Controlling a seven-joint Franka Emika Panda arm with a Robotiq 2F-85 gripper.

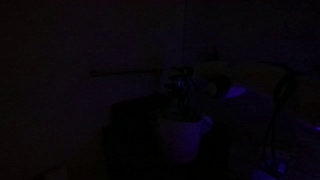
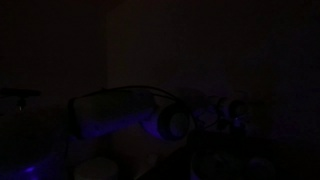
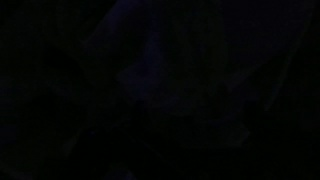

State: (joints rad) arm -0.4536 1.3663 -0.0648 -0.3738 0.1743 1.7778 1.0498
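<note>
Next, my gripper turns over the pale, cup-like object and goes down toward the object's upper rim (image 1: 181,120) to close, since that object sits just below my gripper.
The room is almost dark. In an exterior view the gripper (image 1: 181,92) shows only as a dim shape hanging just above a pale, cup-like object (image 1: 186,132). Its fingers cannot be made out, and nothing is seen between them. Another exterior view gives a faint dark arm outline (image 2: 120,97) ending by a pale rounded shape (image 2: 176,121). The wrist view is nearly black, with neither jaws nor any object recognisable.
A faint horizontal bar (image 1: 130,72) runs behind the gripper. A dim yellowish object (image 1: 243,76) sits beside a blue glow (image 1: 238,95). Blue light (image 2: 128,127) falls on the surface, and pale blurred shapes (image 2: 230,110) lie beyond the arm.
</note>
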